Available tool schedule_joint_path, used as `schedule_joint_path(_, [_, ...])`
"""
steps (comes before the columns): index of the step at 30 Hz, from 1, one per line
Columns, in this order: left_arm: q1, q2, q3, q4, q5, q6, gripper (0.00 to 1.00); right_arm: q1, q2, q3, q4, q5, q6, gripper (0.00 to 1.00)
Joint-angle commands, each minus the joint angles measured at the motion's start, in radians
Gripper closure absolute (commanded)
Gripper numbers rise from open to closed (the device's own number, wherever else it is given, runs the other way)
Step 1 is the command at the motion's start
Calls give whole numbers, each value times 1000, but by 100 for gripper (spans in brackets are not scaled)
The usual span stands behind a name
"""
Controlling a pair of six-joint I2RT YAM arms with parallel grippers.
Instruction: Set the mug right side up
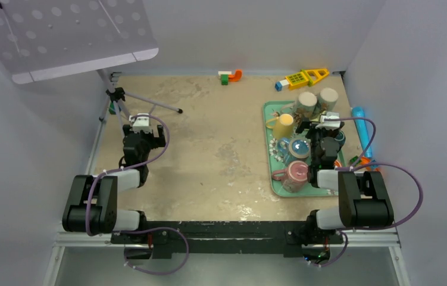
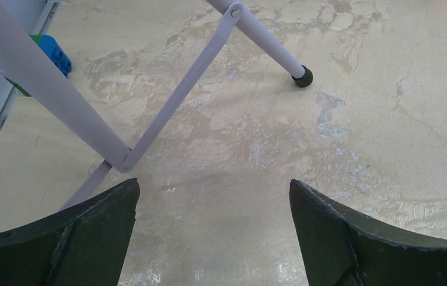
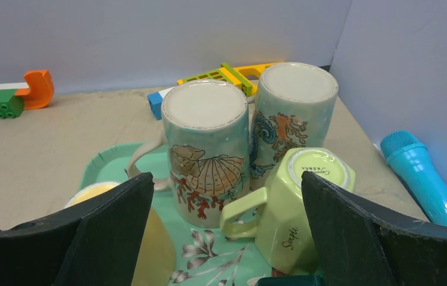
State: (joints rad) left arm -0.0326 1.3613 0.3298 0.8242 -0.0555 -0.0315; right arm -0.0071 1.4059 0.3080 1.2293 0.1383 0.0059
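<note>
I will move my right gripper to the left in the top view and turn it to close on the yellow mug's handle [image 1: 269, 123], which sticks out clear of the other mugs.
A green tray [image 1: 267, 113] at the right holds several mugs. In the right wrist view three stand upside down: a tall shell-print mug [image 3: 206, 137], a tall seahorse-and-coral-print mug [image 3: 295, 107] and a light green mug [image 3: 304, 208] marked "Simple". A yellow mug [image 3: 131, 238] stands at the lower left. My right gripper [image 3: 227, 176] is open and empty above the tray [image 3: 99, 161], just short of these mugs; in the top view it [image 1: 321, 128] hides the green mug. My left gripper [image 1: 140, 128] is open and empty over bare table [image 2: 213, 182].
A blue mug [image 1: 299, 148] and a pink mug [image 1: 296, 173] stand on the tray's near part. A blue microphone [image 3: 423, 179] lies right of the tray. A tripod's legs [image 2: 60, 95] stand just ahead of the left gripper. Toy blocks [image 1: 230, 76] and a yellow toy [image 1: 304, 77] lie by the back wall.
</note>
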Motion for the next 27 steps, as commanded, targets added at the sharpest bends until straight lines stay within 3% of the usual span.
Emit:
schedule_joint_path(1, [9, -9, -2, 67, 19, 15, 0, -4, -11, 6, 63, -10, -18, 2])
schedule_joint_path(5, [10, -10, -3, 69, 16, 16, 0, -4, -105, 7, -1, 47, -15, 2])
schedule_joint_path(9, [9, -21, -37, 121, 29, 19, 0, -4, -321, 198, -447, 35, 116, 2])
schedule_joint_path(12, [9, -61, -72, 163, 132, 64, 0, -2, -352, 400, -730, -51, 201, 2])
schedule_joint_path(17, [10, -300, 56, -269, 284, 141, 0, 168, -235, 685, -1099, 61, 223, 2])
schedule_joint_path(21, [10, -397, 336, -866, 468, 239, 0, 210, -72, 854, -1265, 77, 238, 2])
schedule_joint_path(23, [10, -395, 467, -1078, 511, 248, 0, 212, -7, 935, -1345, 71, 244, 2])
schedule_joint_path(25, [11, -381, 570, -1236, 546, 241, 0, 214, 13, 944, -1346, 92, 269, 2])
schedule_joint_path(27, [9, -365, 654, -1362, 578, 228, 0, 216, -7, 878, -1212, 79, 272, 2])
